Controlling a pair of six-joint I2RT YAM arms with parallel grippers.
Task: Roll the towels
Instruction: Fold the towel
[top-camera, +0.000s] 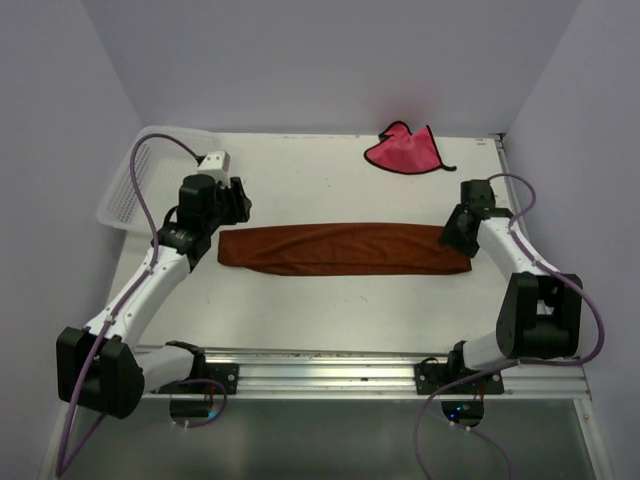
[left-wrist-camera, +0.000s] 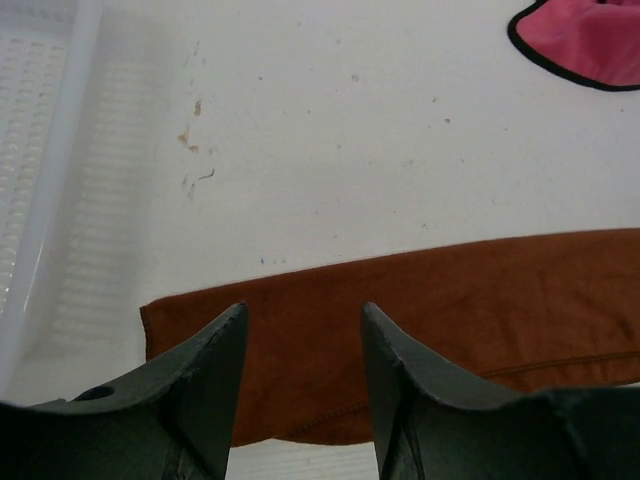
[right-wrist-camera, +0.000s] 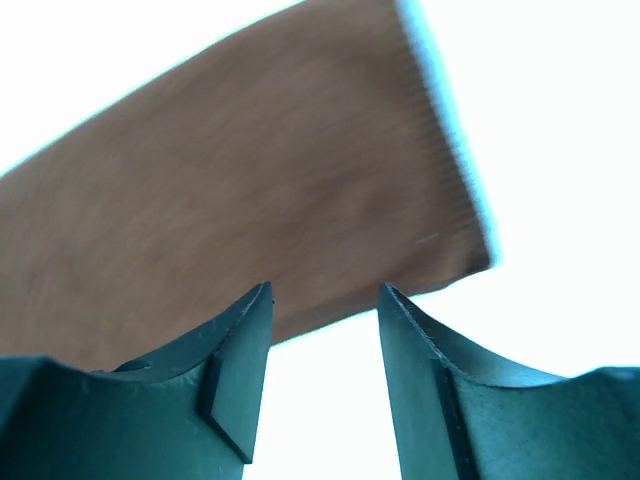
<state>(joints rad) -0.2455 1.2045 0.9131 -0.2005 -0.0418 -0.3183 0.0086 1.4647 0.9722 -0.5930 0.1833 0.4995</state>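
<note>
I need to move my right gripper to the right in the top view and down onto the brown towel's short end edge (top-camera: 470, 260) (right-wrist-camera: 466, 185), because it lies below on that side.
The rust-brown towel (top-camera: 343, 249) lies flat on the white table as a long folded strip running left to right. My left gripper (top-camera: 237, 203) hovers over its left end, open, with the brown towel (left-wrist-camera: 450, 310) showing below the gap and nothing held between the fingers (left-wrist-camera: 215, 370). My right gripper (top-camera: 458, 232) is at the strip's right end, also open and empty, above the near edge of the brown towel (right-wrist-camera: 250, 200). The pink-red towel (top-camera: 403, 150) with dark edging lies crumpled at the back right, and its corner, the pink towel (left-wrist-camera: 585, 40), shows in the left wrist view.
A white mesh basket (top-camera: 135, 180) stands at the table's back left corner, close to the left arm; the basket wall (left-wrist-camera: 50, 150) fills the left of the left wrist view. A metal rail (top-camera: 330, 365) runs along the near edge. Walls close in the back and sides.
</note>
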